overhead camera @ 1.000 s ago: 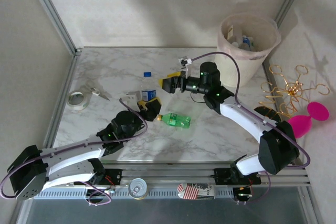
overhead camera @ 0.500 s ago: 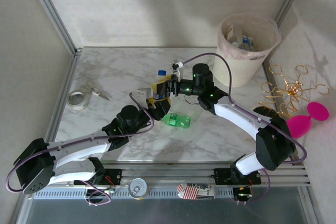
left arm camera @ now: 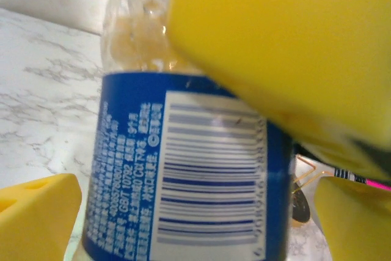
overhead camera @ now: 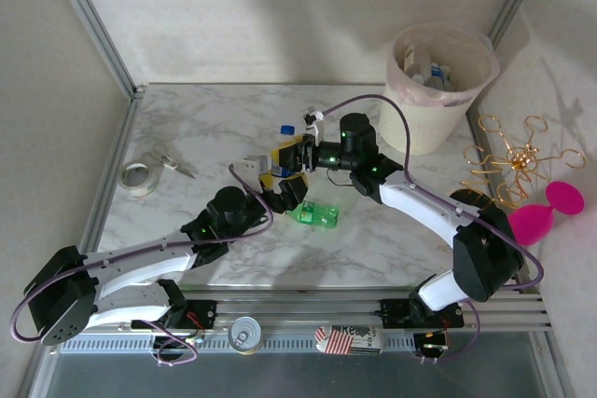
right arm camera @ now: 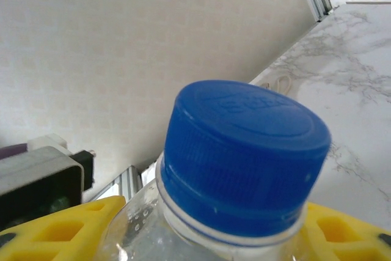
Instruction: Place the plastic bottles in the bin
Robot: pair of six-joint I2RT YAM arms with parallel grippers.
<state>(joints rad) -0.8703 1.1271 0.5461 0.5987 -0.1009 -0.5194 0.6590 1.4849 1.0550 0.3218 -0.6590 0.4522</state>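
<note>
The cream bin's opening (overhead camera: 445, 62) lies outward. Next, my right gripper lifts the bottle above the bin's tall rim, swings outward over the opening and releases the bottle.
A clear bottle (overhead camera: 283, 144) with a blue label (left arm camera: 183, 175) and blue cap (right arm camera: 244, 151) is held upright in the air above mid-table. My right gripper (overhead camera: 287, 157) is shut on its upper body, with a yellow finger (right arm camera: 58, 230) pressed on each side below the cap. My left gripper (overhead camera: 272, 182) is open around the lower label, and its yellow fingertips (left arm camera: 36, 221) stand clear of the bottle. A green bottle (overhead camera: 317, 214) lies on the marble just in front. The cream bin (overhead camera: 471, 67), lined with a pinkish bag, stands at the back right with several bottles (overhead camera: 431, 73) inside.
A tape roll (overhead camera: 137, 177) and scissors (overhead camera: 173, 165) lie at the left. A gold wire rack (overhead camera: 511, 160) and pink goblet (overhead camera: 550, 210) sit right of the table. A can (overhead camera: 246, 333) rests by the near rail.
My right gripper came in from the right and shut on the blue-labelled bottle. My left gripper, which held the bottle up, has opened and let go.
</note>
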